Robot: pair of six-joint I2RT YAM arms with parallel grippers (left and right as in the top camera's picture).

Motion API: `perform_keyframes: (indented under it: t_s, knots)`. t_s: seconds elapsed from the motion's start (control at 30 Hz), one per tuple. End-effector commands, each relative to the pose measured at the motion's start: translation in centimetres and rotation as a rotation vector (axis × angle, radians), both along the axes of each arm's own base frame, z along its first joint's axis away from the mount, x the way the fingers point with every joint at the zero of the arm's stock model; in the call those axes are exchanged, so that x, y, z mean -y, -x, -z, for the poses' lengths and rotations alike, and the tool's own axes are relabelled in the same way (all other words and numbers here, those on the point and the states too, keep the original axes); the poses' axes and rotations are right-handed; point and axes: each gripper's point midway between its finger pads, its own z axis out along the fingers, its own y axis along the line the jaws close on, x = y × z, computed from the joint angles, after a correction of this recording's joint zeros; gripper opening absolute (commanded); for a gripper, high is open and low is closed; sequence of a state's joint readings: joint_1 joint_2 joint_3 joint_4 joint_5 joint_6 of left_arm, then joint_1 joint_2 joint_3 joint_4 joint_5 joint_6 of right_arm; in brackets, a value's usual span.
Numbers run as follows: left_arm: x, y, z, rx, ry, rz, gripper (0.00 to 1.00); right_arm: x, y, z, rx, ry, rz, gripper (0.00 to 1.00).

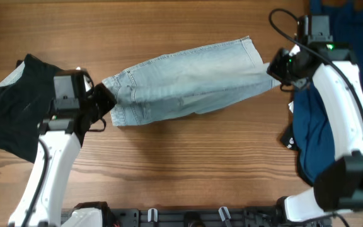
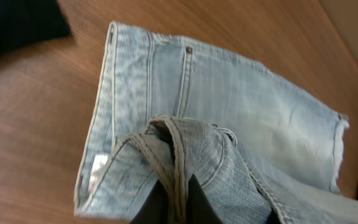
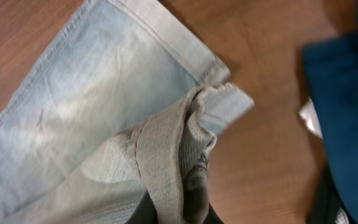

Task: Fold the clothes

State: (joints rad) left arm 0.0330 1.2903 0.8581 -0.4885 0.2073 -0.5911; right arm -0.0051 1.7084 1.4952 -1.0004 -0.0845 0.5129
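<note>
I will move the waistband end outward with my left gripper onto the far waistband corner (image 1: 109,82) and let go of it there, because the far half of the shorts (image 1: 188,79) is uncovered.
The pale light-blue denim shorts (image 1: 188,79) lie stretched across the middle of the wooden table, folded lengthwise. My left gripper (image 1: 106,96) is shut on the waistband end at the left; in the left wrist view the waistband (image 2: 179,155) bunches between my fingers (image 2: 178,202). My right gripper (image 1: 276,68) is shut on the hemmed leg end at the right; in the right wrist view the hem (image 3: 185,143) is pinched between my fingers (image 3: 182,208). Both held ends are lifted a little off the table.
A black garment (image 1: 14,107) with a pale label lies at the left edge, behind my left arm. A dark blue cloth (image 1: 317,120) lies at the right edge under my right arm, also in the right wrist view (image 3: 347,93).
</note>
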Motion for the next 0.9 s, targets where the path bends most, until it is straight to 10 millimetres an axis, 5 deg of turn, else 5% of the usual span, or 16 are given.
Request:
perform_keyframes:
  t_s: [0.0, 0.2, 0.43, 0.6, 0.63, 0.67, 0.7, 0.77, 0.87]
  knots:
    - [-1.3, -2.4, 0.0, 0.046, -0.016, -0.058, 0.04, 0.8, -2.5, 0.8, 0.040, 0.068, -0.044, 0.04]
    - [-2.1, -4.0, 1.8, 0.030, 0.001, -0.147, 0.04, 0.0, -6.5, 1.8, 0.148, 0.074, -0.092, 0.04]
    - [-2.4, -4.5, 4.9, -0.036, 0.004, -0.177, 0.04, -1.7, -8.0, 3.7, 0.159, 0.066, -0.128, 0.04]
    - [-3.1, -5.5, 4.9, -0.001, -0.026, -0.202, 0.05, -2.8, -8.9, 5.8, 0.151, 0.059, -0.151, 0.04]
    - [-3.4, -5.8, 4.6, 0.017, -0.036, -0.210, 0.24, -3.3, -9.8, 6.0, 0.178, 0.042, -0.160, 0.20]
    - [-3.5, -6.2, 4.4, 0.035, -0.043, -0.217, 0.42, -3.8, -10.5, 6.1, 0.204, 0.027, -0.171, 0.64]
    - [-3.7, -6.5, 4.1, 0.054, -0.048, -0.222, 0.50, -4.4, -11.4, 5.7, 0.249, 0.009, -0.191, 0.94]
    - [-3.8, -7.6, 3.0, 0.116, -0.048, -0.228, 0.57, -4.7, -12.5, 5.3, 0.297, 0.009, -0.202, 1.00]
    - [-3.9, -9.5, 0.9, 0.231, -0.040, -0.230, 0.56, -3.7, -12.5, 5.3, 0.298, 0.032, -0.205, 1.00]
